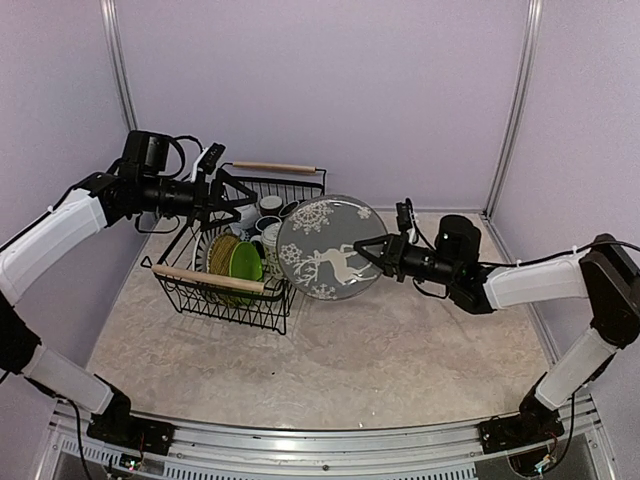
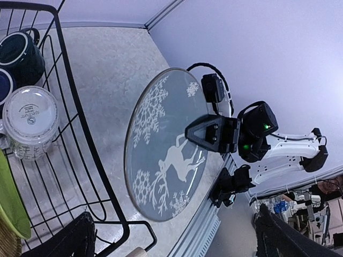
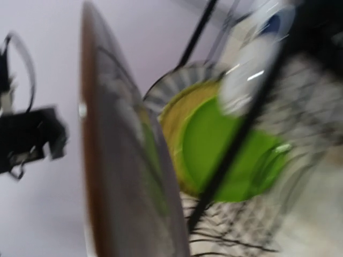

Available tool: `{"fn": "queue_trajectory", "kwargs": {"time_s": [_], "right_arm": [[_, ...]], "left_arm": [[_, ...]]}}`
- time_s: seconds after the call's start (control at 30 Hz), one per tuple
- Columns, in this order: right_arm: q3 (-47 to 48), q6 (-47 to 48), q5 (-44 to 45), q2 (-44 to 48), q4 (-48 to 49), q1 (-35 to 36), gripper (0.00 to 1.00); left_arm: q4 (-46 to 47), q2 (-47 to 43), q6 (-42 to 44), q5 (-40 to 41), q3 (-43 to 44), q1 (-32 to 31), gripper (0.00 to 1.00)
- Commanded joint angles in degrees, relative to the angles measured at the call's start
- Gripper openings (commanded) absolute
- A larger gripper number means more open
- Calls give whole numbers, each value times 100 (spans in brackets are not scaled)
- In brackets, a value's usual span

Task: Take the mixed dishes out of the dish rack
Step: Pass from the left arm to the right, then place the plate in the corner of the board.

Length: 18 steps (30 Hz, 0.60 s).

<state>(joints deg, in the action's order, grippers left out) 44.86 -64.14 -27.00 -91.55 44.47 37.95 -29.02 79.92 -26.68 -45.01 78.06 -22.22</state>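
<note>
The tabletop away from the rack is bare, so my right gripper needs to move toward the right in the top view and lower the grey plate flat there.
The dish rack (image 1: 190,290) is a black wire basket with two wooden bar handles at the table's left. It holds a lime green plate (image 1: 244,263), a woven yellow plate (image 1: 221,250), dark mugs (image 1: 270,205) and a patterned white mug (image 2: 32,119). My right gripper (image 1: 366,251) is shut on the rim of a grey plate with a white reindeer and snowflakes (image 1: 322,248). It holds the plate upright in the air just right of the rack. My left gripper (image 1: 223,195) is open and empty above the rack's far left; its fingers (image 2: 69,241) stand wide apart.
The right wrist view is blurred; it shows the held plate edge-on (image 3: 123,176), with the green plate (image 3: 225,155) and a striped plate (image 3: 177,80) behind rack wires. Marbled tabletop (image 1: 400,350) lies right of and in front of the rack. Purple walls enclose the table.
</note>
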Motion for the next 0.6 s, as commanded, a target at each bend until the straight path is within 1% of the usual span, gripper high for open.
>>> {"fn": "queue_trajectory", "kwargs": {"time_s": [0.0,0.1,0.17,0.27,0.33,0.43,0.57], "right_arm": [[-451,210,157,1203,-123,-697,0],[-877,464,345,1950,-807,-1284,0],[-1029,603,532,2368,-1539,-1758,0],[-1333,668,602,2721,-2340,-2554,0],[-1663,559,400,2824,-2310,-3221,0],[-2128,336,-63,2787,-1897,-3999,0],[-2322,382,-474,2430,-1738,-4692,0]], "left_arm": [[-80,-212,212,270,174,-2,99],[-95,-233,233,297,183,-2,99],[-110,-240,233,303,183,2,99],[-130,-249,241,310,201,7,99],[-131,-262,242,295,194,4,99],[-131,-266,233,298,205,6,99],[-148,-266,233,280,218,-1,99]]}}
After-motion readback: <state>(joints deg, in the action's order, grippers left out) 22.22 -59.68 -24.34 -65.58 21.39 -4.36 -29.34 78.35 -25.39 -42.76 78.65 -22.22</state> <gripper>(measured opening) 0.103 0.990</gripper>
